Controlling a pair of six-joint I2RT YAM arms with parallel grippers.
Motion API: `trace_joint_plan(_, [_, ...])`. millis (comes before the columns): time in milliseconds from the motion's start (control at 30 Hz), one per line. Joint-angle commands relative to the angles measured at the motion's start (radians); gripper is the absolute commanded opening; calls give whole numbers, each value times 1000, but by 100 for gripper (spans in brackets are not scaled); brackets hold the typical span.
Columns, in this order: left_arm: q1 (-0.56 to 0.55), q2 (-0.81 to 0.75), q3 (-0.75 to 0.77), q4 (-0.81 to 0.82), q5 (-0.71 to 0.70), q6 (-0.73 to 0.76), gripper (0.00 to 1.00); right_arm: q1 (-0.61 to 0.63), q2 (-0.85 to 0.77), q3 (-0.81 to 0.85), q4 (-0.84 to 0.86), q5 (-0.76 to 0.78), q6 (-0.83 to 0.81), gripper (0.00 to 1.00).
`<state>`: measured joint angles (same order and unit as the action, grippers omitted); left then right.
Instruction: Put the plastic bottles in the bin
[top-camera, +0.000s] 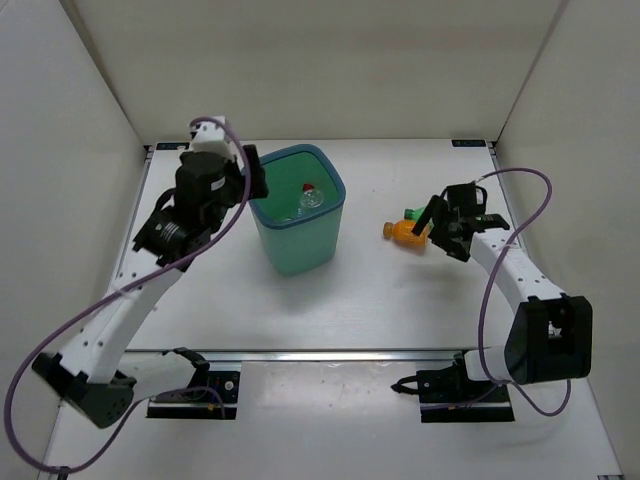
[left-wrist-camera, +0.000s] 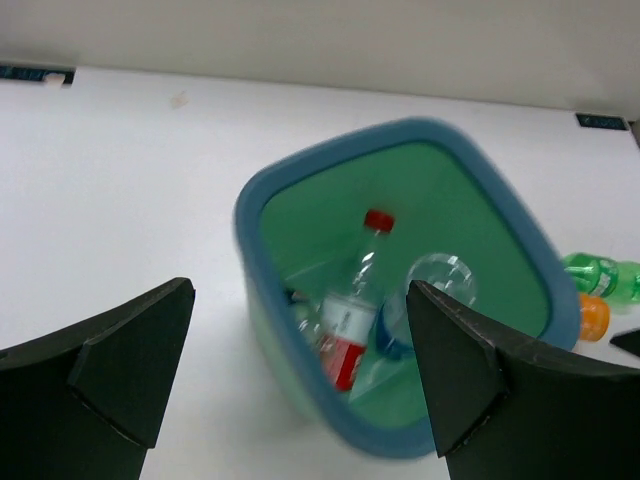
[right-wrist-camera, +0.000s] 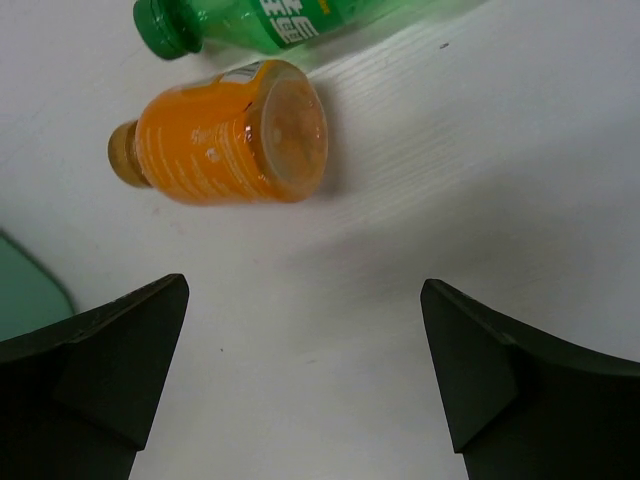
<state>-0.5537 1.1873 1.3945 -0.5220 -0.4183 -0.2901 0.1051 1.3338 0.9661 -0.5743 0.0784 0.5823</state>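
Note:
I will next move my right gripper down and to the left in the top view and turn its fingers across the orange bottle's body (top-camera: 408, 234) (right-wrist-camera: 218, 138), because the bottle's body lies along the opening between the fingers.
The teal-green bin (top-camera: 322, 250) stands left of the table's middle. It holds a clear bottle with a red cap and red label (left-wrist-camera: 351, 318) and a clear bottle with a blue label (left-wrist-camera: 432, 283). My left gripper (top-camera: 255, 182) is open and empty, just left of the bin's rim (left-wrist-camera: 300, 290). An orange bottle (top-camera: 403, 232) and a green bottle (top-camera: 412, 213) lie side by side on the table right of the bin. My right gripper (top-camera: 436, 228) is open and empty, just right of the orange bottle (right-wrist-camera: 225, 135) and the green bottle (right-wrist-camera: 280, 20), above the bare table (right-wrist-camera: 304, 283).
White walls close in the table on the left, back and right. The bin's corner (right-wrist-camera: 25, 290) shows at the left edge of the right wrist view. The two loose bottles show at the right edge of the left wrist view (left-wrist-camera: 598, 290).

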Motion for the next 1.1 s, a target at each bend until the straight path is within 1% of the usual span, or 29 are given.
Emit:
trace_joint_plan(0, [55, -81, -78, -177, -2, -70, 99, 42, 27, 48, 99, 141, 209, 100])
trace_joint_plan(100, [121, -133, -130, -239, 68, -98, 99, 139, 60, 36, 116, 321, 376, 99])
trace_joint_plan(167, [145, -150, -163, -283, 99, -107, 99, 177, 67, 17, 129, 383, 518, 99])
trace_joint_plan(200, [144, -149, -172, -297, 105, -100, 99, 189, 76, 7, 139, 403, 533, 99])
trace_joint_plan(233, [135, -143, -175, -321, 89, -93, 99, 211, 85, 11, 149, 428, 583, 99])
trace_joint_plan(267, [136, -141, -175, -346, 81, -90, 98, 214, 105, 16, 145, 432, 621, 99])
trace_joint_plan(333, [121, -117, -163, -369, 70, -78, 99, 237, 148, 52, 110, 489, 674, 99])
trace_joint_plan(400, [110, -114, -152, -374, 73, -58, 99, 238, 200, 75, 108, 488, 721, 99])
trace_joint_plan(500, [98, -112, -132, -352, 58, -44, 98, 232, 272, 123, 90, 491, 767, 99])
trace_joint_plan(633, [101, -115, -129, -343, 58, -38, 99, 228, 361, 190, 39, 544, 826, 99])
trace_joint_plan(700, [104, -107, -127, -348, 58, -40, 99, 212, 386, 204, 31, 512, 829, 99])
trace_joint_plan(833, [138, -104, -114, -362, 49, -41, 99, 222, 416, 177, 28, 520, 849, 98])
trace_joint_plan(933, [158, -104, -101, -360, 59, -46, 99, 209, 420, 134, 56, 483, 835, 92])
trace_joint_plan(1000, [173, -101, -103, -362, 73, -50, 99, 211, 416, 105, 86, 465, 817, 86])
trace_joint_plan(1067, [169, -94, -92, -366, 87, -54, 99, 215, 413, 114, 93, 480, 774, 80])
